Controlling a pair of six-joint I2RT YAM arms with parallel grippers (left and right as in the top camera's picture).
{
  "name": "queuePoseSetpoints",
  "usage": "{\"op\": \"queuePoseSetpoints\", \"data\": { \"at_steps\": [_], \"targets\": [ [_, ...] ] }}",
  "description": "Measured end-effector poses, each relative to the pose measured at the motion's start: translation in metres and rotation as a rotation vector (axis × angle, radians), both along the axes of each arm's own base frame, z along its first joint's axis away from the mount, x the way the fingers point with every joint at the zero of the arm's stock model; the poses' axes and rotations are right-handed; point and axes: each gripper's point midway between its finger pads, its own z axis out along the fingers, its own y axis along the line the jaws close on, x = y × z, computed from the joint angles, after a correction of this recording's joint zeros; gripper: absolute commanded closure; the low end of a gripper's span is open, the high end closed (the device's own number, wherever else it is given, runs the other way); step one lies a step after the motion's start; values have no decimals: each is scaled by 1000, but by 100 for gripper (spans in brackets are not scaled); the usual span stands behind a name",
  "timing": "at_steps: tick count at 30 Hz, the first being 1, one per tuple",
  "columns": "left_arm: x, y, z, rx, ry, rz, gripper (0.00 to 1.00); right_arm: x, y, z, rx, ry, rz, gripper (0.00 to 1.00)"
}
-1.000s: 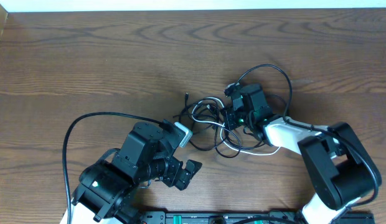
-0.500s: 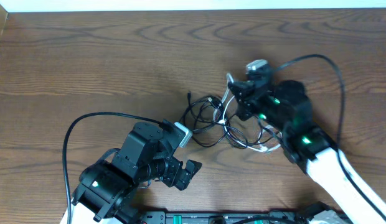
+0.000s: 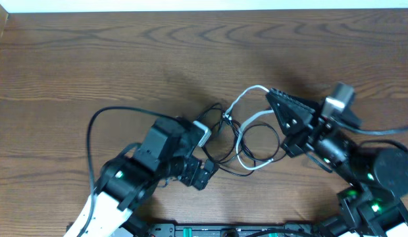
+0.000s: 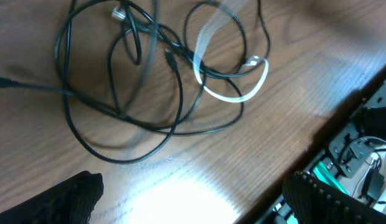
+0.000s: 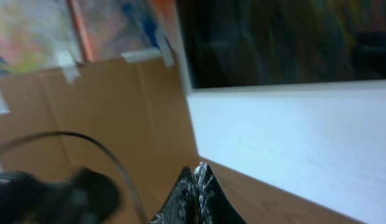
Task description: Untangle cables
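Note:
Next, my right gripper rises and moves slightly back before it opens, since the white cable (image 3: 268, 91) (image 5: 200, 171) still runs from my fingers into the tangle.
A tangle of thin black cables (image 3: 225, 150) and one white cable (image 3: 243, 123) lies on the wooden table at centre. My right gripper (image 3: 270, 93) is shut, its black fingers pinching the white cable, which rises in an arc from the tangle. In the right wrist view the fingertips (image 5: 197, 172) are pressed together with a white bit between them. My left gripper (image 3: 205, 158) is open and empty at the tangle's left edge. In the left wrist view the black loops (image 4: 124, 93) and the white cable (image 4: 233, 93) lie ahead of its wide-apart fingers (image 4: 62, 199).
The thick black cable (image 3: 102, 118) of the left arm loops over the table at the left. The robot base rail (image 3: 256, 230) runs along the front edge. A cardboard wall (image 5: 106, 118) and a white surface (image 5: 292, 143) show in the right wrist view.
My right gripper has risen and swung right, lifting the white cable out of the tangle. My left arm has moved in toward the tangle, staying at its left side.

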Motion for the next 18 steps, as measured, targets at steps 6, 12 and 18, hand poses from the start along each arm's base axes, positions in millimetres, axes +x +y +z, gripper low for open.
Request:
{"op": "queuePoseSetpoints", "data": {
  "at_steps": [6,12,18],
  "targets": [
    [15,-20,-19,-5,46,-41,2,-31,-5,31,84,-88,81,99],
    [26,-39,-34,-36,83,-75,2,-45,-7,43,124,-113,127,99],
    [40,-56,-43,-79,86,-102,2,-55,-7,53,162,-131,176,99]
  ]
}}
